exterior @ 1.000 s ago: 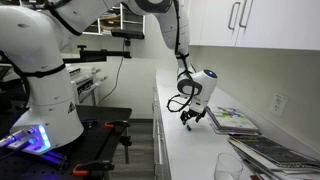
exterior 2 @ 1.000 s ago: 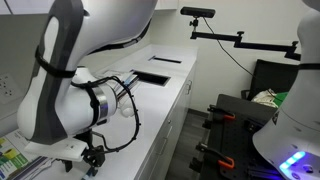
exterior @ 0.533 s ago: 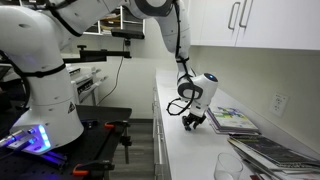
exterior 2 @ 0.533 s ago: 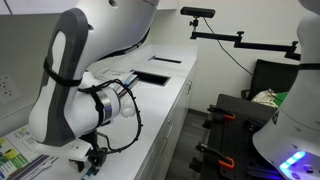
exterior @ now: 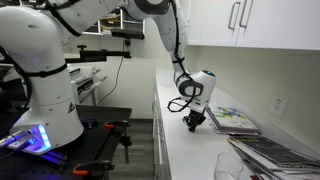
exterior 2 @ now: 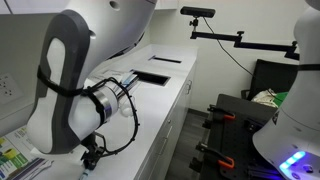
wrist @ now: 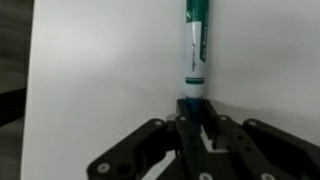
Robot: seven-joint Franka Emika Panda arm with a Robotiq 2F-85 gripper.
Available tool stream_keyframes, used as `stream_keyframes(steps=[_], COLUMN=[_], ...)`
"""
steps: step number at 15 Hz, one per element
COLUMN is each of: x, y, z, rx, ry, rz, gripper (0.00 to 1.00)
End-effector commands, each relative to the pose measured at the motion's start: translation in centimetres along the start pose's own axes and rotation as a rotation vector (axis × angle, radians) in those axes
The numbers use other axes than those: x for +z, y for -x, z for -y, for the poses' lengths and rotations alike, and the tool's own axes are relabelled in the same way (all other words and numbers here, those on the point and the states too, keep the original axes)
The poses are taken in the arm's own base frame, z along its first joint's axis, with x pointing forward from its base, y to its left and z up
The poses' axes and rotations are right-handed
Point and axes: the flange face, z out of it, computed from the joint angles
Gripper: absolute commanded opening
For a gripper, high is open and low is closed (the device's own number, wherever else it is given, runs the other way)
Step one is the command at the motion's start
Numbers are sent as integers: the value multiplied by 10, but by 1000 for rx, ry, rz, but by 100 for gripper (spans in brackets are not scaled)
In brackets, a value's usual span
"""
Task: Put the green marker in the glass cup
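The glass cup stands apart along the counter from my gripper, so next I should lift and tilt my gripper, carry the marker over the glass cup's opening (exterior: 229, 156) and release it.
In the wrist view the green marker (wrist: 196, 50) lies on the white counter, white-barrelled with a green cap at the top and a teal end between my fingers. My gripper (wrist: 192, 112) is shut on that lower end. In both exterior views the gripper (exterior: 193, 124) (exterior 2: 90, 157) is down at the counter surface; the marker itself shows below the fingers in exterior view 2. The glass cup (exterior: 229, 167) stands near the counter's front end, clear and pale, well apart from the gripper.
Magazines (exterior: 236, 120) lie on the counter beside the gripper, more of them (exterior: 275, 152) nearer the cup, and some (exterior 2: 20, 158) by the wall. Cabinets hang above. A dark inset plate (exterior 2: 150, 77) sits farther along the counter (exterior 2: 165, 95).
The gripper came down to the counter and its fingers went from wide open to shut on the marker's end.
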Motion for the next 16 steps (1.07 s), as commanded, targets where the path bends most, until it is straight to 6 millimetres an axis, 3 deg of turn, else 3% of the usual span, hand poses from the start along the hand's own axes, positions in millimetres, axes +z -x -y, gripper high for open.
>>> stream_keyframes(steps=[1, 5, 9, 16], x=[-21, -59, -91, -112], y=[-12, -37, -47, -42], z=[-8, -8, -12, -22], rx=[68, 148, 209, 236], ry=[18, -28, -8, 81], rz=[-165, -385, -618, -985], gripper=[5, 5, 5, 5])
